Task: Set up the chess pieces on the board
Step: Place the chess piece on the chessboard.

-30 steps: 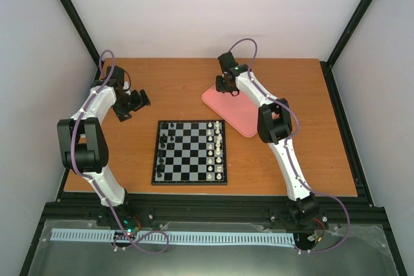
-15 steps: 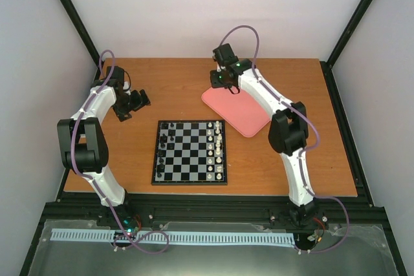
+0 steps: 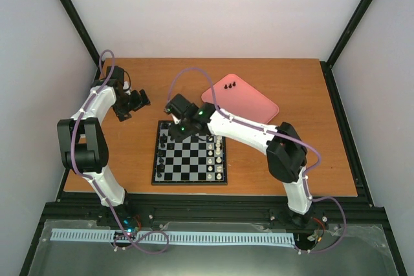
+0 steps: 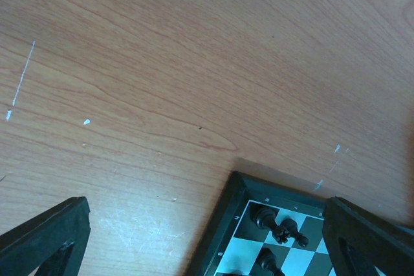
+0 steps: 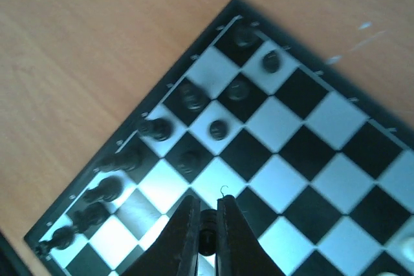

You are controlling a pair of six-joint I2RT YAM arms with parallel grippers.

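Note:
My right gripper will next move back and down to let go on the white square point(image 3: 169, 154) point(image 5: 162, 185) past the last small black piece in its row, because that square is empty.
The board point(image 3: 189, 153) lies mid-table, with black chess pieces point(image 3: 163, 147) down its left columns and white ones on the right. My right gripper point(image 3: 178, 131) hovers over the board's far-left part. In the right wrist view it point(image 5: 207, 214) is shut on a small black piece point(image 5: 207, 232) above a square next to standing black pieces point(image 5: 189, 97). Three more black pieces point(image 3: 229, 85) stand on the pink tray point(image 3: 252, 105). My left gripper point(image 3: 134, 103) hovers open above the table left of the board. Its wrist view shows its fingers point(image 4: 48, 237) wide apart, with the board's corner point(image 4: 236, 214) between them.
The pink tray lies at the back right of the board. The white pieces point(image 3: 219, 150) fill the board's right columns. The table's back edge and the black frame posts bound the space.
My right arm has swung from over the pink tray to the board's far-left part, still shut on the black piece. The left arm has not moved.

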